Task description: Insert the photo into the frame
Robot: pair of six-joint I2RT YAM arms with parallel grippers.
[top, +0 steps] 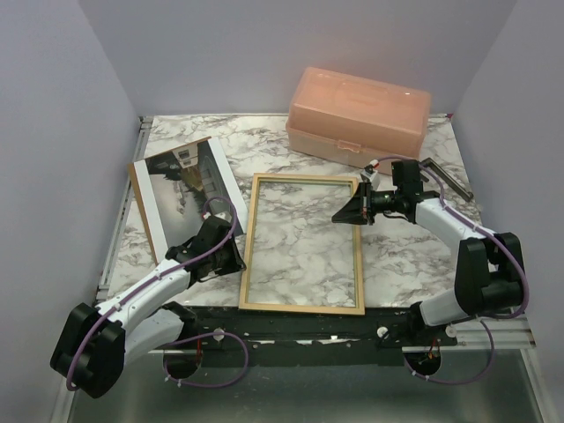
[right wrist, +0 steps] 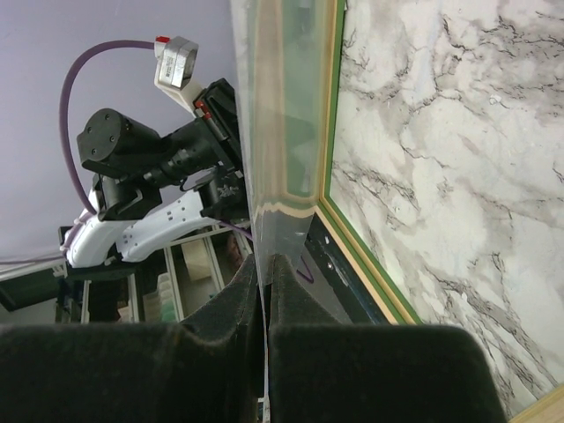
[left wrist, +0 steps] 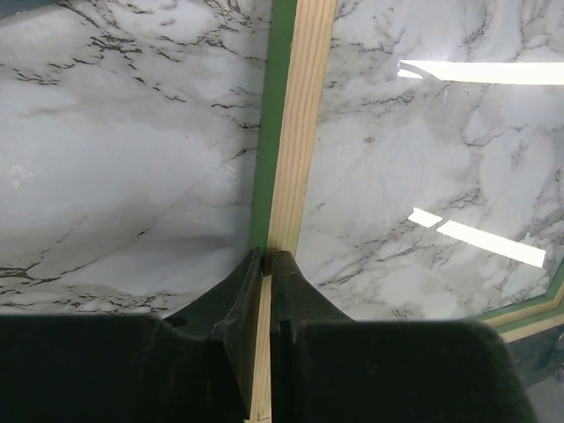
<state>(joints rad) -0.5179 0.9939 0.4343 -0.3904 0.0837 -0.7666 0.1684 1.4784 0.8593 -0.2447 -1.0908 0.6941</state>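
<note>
The edge of the clear pane (right wrist: 273, 132) in my right gripper is still above the frame, so I will next lower it toward the frame's bar below and let go of it there.
The frame (top: 304, 307) lies flat mid-table with its pale wood back up. The photo (top: 181, 189) lies face up at the back left, apart from it. My left gripper (top: 231, 257) is shut, and its tips rest on the frame's left rail. In the left wrist view the wood and green rail (left wrist: 300, 132) runs away from the tips (left wrist: 266, 256). My right gripper (top: 345, 214) is at the frame's right rail. In the right wrist view it (right wrist: 264, 260) is shut on the edge of a clear pane (right wrist: 273, 132), beside the frame's green rim (right wrist: 366, 269).
A brown backing panel (top: 136, 187) lies under the photo. A peach plastic box (top: 359, 115) stands at the back right. A dark bar (top: 449, 181) lies by the right arm. Purple walls close the sides and back.
</note>
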